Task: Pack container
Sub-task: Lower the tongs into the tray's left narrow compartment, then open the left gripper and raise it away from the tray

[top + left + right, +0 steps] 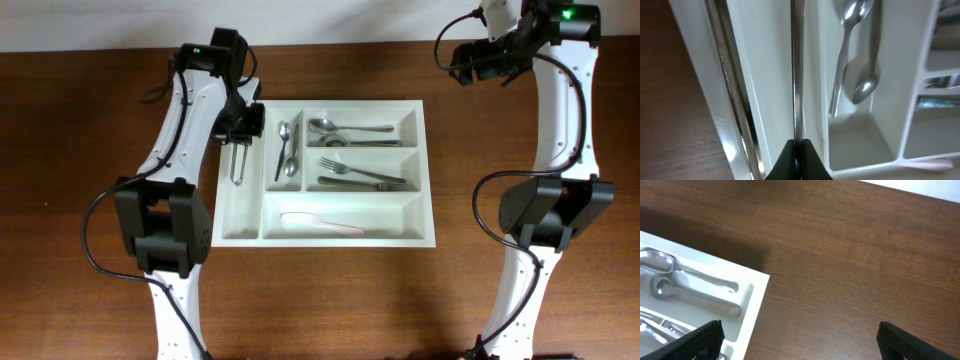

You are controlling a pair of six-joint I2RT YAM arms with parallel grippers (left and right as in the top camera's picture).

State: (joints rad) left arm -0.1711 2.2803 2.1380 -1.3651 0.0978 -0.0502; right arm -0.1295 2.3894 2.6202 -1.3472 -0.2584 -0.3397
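Next, my left gripper brings the thin metal utensil down, then draws it back until it rests inside, since the near end of the tray's narrow section lies empty.
The container is a white five-compartment tray in the middle of the table. My left gripper hangs over its leftmost narrow compartment, shut on a thin metal utensil that points down into it. In the left wrist view the black jaws are pressed together on that utensil's edge, with a second shiny metal strip beside it along the tray wall. My right gripper is open and empty, held high past the tray's far right corner.
Two small spoons lie in the second narrow compartment. Larger spoons fill the top long compartment, forks the middle one, and a white utensil the bottom one. Brown wooden table surrounds the tray.
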